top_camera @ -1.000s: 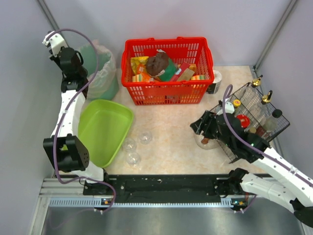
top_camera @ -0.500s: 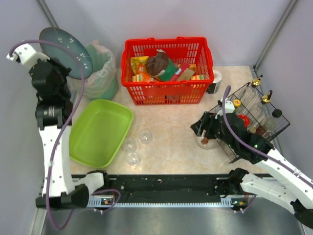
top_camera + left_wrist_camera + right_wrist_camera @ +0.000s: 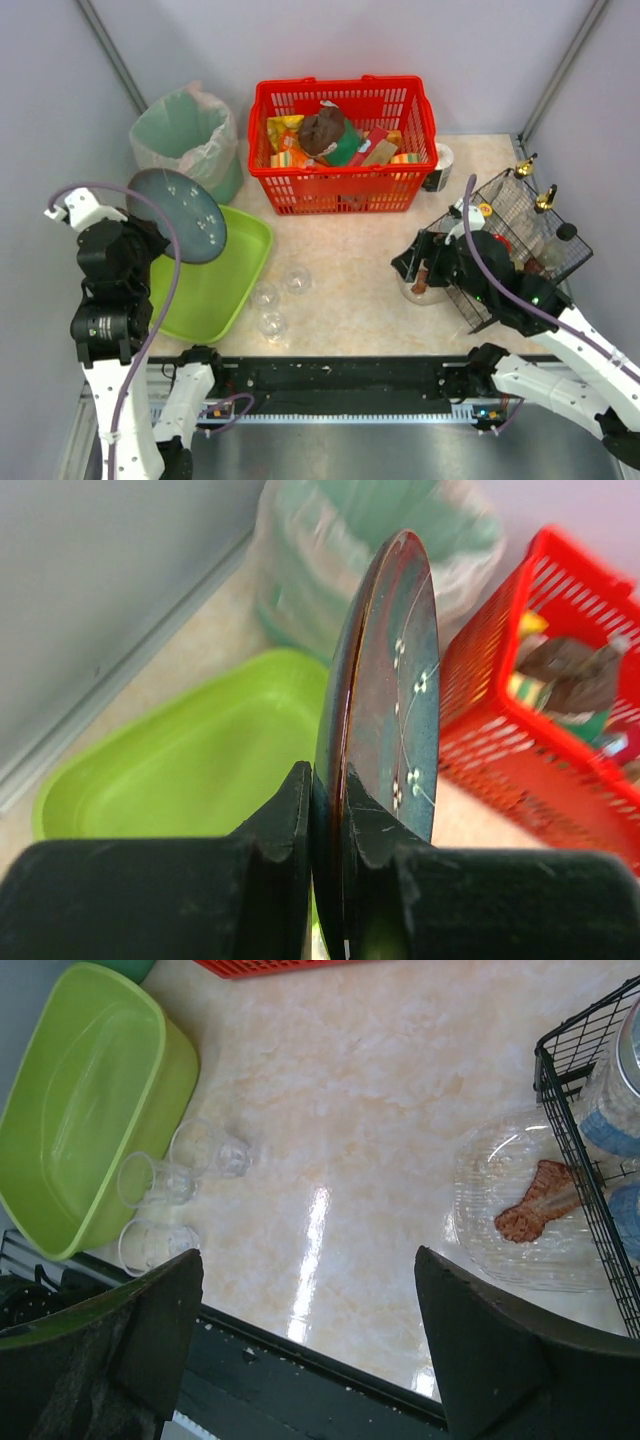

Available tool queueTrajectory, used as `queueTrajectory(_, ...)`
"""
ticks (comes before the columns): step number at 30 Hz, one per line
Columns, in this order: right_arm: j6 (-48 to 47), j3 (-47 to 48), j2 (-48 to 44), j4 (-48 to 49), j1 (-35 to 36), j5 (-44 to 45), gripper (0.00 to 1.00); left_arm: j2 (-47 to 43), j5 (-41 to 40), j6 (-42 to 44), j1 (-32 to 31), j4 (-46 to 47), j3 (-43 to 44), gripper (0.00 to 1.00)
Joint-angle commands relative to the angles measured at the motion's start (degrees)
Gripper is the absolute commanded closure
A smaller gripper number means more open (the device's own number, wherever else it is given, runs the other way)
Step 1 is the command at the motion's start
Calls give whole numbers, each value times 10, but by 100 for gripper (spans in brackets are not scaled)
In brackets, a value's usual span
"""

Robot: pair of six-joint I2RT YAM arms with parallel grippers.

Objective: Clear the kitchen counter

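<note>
My left gripper lowers the dark teal plate into the lime-green tray next, toward its far end by the bin [image 3: 231, 245] [image 3: 272, 717], since the tray stands empty.
The pale marble kitchen counter [image 3: 350, 290] also shows in the right wrist view [image 3: 350, 1090]. My left gripper [image 3: 150, 245] is shut on the rim of a dark teal plate [image 3: 178, 215] and holds it tilted in the air over the back left edge of the lime-green tray [image 3: 225, 270]. In the left wrist view the plate [image 3: 395, 680] stands edge-on between the jaws of my left gripper [image 3: 326, 780]. My right gripper [image 3: 420, 262] is open and empty above the counter, beside a clear dish [image 3: 520, 1205] with a brown bone-shaped biscuit [image 3: 535, 1210]. It shows wide open in its wrist view [image 3: 305, 1255].
Three clear glasses [image 3: 272, 300] stand beside the tray, also in the right wrist view [image 3: 205, 1150]. A red basket [image 3: 345, 145] of items sits at the back. A green bin with a whitish bag [image 3: 190, 140] is at the back left. A black wire rack [image 3: 520, 235] of bottles stands at the right. A black rail [image 3: 330, 375] runs along the front.
My left arm has swung down and toward the front from the bin, carrying the plate to above the tray's left side. My right arm has barely moved.
</note>
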Motion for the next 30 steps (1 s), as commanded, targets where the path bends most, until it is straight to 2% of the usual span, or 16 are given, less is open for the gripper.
queueTrajectory(1, -7, -12, -33, 5, -4, 0, 15, -21, 15, -53, 1, 32, -58, 100)
queueTrajectory(6, 13, -25, -56, 5, -4, -10, 15, -29, 41, -100, 1, 63, -151, 100)
queueTrajectory(15, 11, -43, -83, 8, -4, -33, 16, -3, -30, -164, 14, 166, -264, 100)
queueTrajectory(18, 16, -54, -91, 9, -4, -36, 16, 11, -11, -173, 29, 207, -296, 100)
queueTrajectory(22, 5, -61, -73, 10, -4, -51, 16, 36, 31, -190, 40, 266, -333, 100)
queueTrajectory(30, -12, -49, -24, 14, -4, -67, 17, 23, 19, -194, 41, 410, -441, 100)
